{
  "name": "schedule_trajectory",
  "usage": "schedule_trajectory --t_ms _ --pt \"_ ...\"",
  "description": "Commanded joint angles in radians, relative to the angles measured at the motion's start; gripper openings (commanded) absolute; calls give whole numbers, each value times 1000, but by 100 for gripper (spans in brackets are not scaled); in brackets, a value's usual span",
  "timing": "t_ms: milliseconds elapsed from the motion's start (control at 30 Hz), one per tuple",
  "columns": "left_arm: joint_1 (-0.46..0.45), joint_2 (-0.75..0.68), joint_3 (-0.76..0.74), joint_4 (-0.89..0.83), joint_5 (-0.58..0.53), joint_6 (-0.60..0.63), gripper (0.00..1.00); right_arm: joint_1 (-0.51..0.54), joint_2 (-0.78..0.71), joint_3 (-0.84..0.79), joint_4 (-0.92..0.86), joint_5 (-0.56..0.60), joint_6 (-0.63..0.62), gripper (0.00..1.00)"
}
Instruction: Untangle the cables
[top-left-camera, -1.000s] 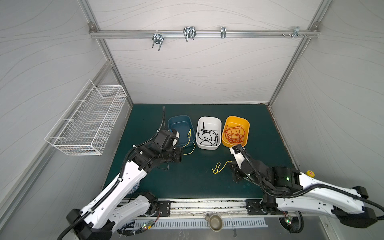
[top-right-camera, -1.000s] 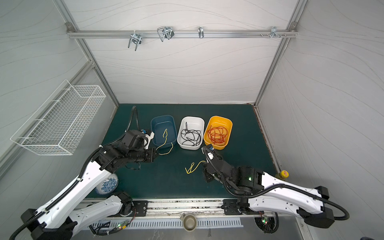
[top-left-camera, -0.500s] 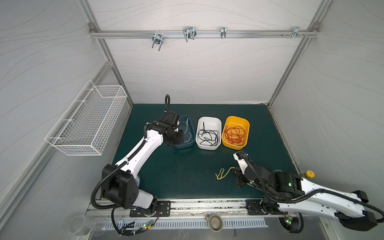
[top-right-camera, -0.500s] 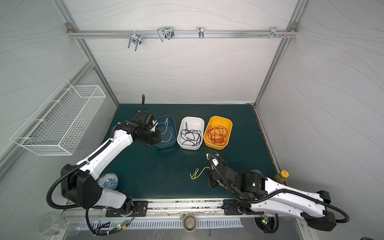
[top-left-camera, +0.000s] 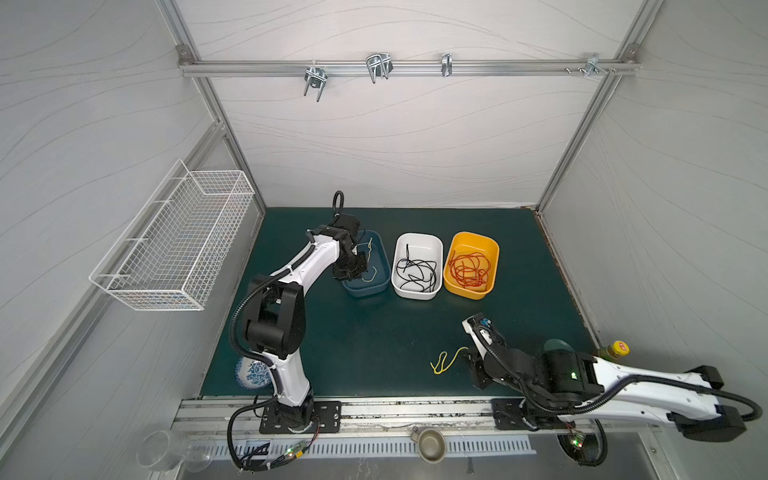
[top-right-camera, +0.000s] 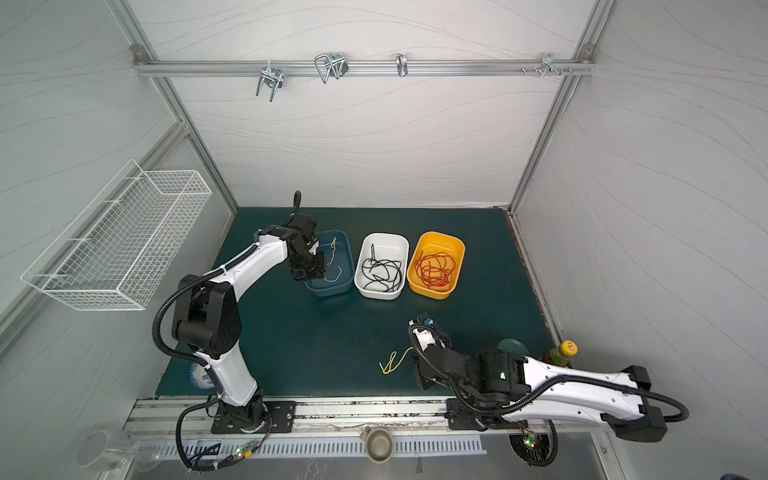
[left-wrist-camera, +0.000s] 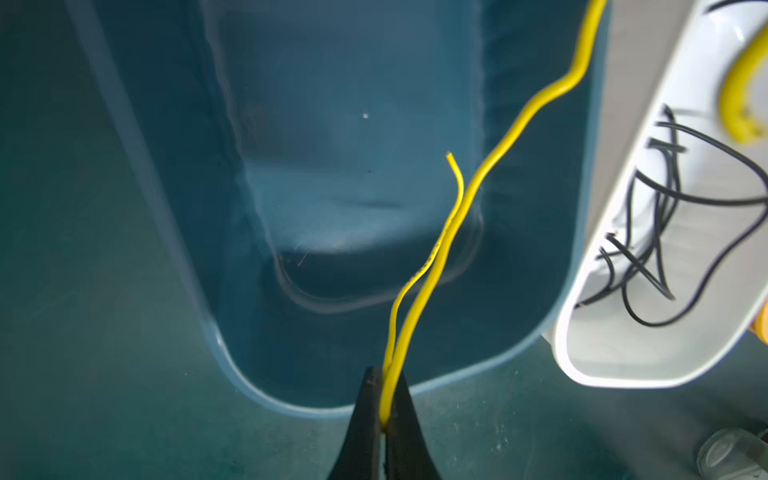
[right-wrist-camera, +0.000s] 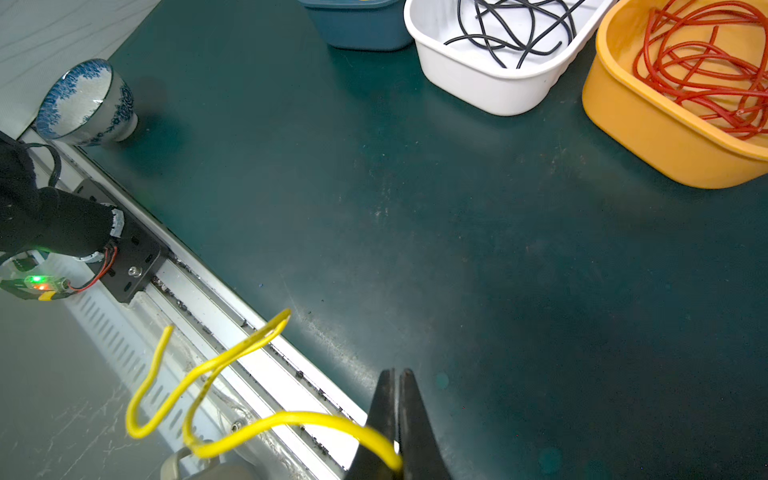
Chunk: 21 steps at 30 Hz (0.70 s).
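Observation:
My left gripper eases a little farther over the blue tub's bottom and releases the yellow cable there next, as both the cable's parts already trail inside the blue tub's rim.
My left gripper (left-wrist-camera: 388, 376) hangs over the blue tub (top-left-camera: 385, 266), shut on a yellow cable (left-wrist-camera: 436, 257) whose two strands trail into the tub. In both top views it sits at the tub's left side (top-left-camera: 358, 272) (top-right-camera: 318, 272). My right gripper (right-wrist-camera: 397, 376) is low near the front edge of the mat (top-left-camera: 470, 353), shut on another yellow cable (right-wrist-camera: 232, 357) that loops out to its left (top-left-camera: 446, 361). Black cables (top-left-camera: 415, 270) lie in the white tub (top-left-camera: 417, 237). Red cables (top-left-camera: 469, 268) lie in the yellow tub (top-left-camera: 473, 237).
A wire basket (top-left-camera: 174, 241) hangs on the left wall. A blue-and-white cup (right-wrist-camera: 87, 104) stands at the mat's front left corner. At the front right stand a yellow-capped bottle (top-left-camera: 617, 349) and a round green thing (top-left-camera: 557, 345). A metal rail (top-left-camera: 395, 409) runs along the front.
My left arm swung back from the mat in front of the blue tub to over the tub, carrying its yellow cable. My right gripper drew back toward the front edge with its cable.

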<state>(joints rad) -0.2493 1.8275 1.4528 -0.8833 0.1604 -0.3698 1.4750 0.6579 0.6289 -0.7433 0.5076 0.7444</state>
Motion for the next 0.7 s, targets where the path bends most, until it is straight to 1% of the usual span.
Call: schedule_trajectory --t_ms 0,267,667 --pt "8 48 70 -16 -18 12 0 28 13 4 -39 58 34 0" --pt "12 125 110 -25 -30 3 0 44 -3 19 -77 80 32 0" --pt "10 167 142 -52 -47 -6 0 44 -30 44 -114 94 16 0"
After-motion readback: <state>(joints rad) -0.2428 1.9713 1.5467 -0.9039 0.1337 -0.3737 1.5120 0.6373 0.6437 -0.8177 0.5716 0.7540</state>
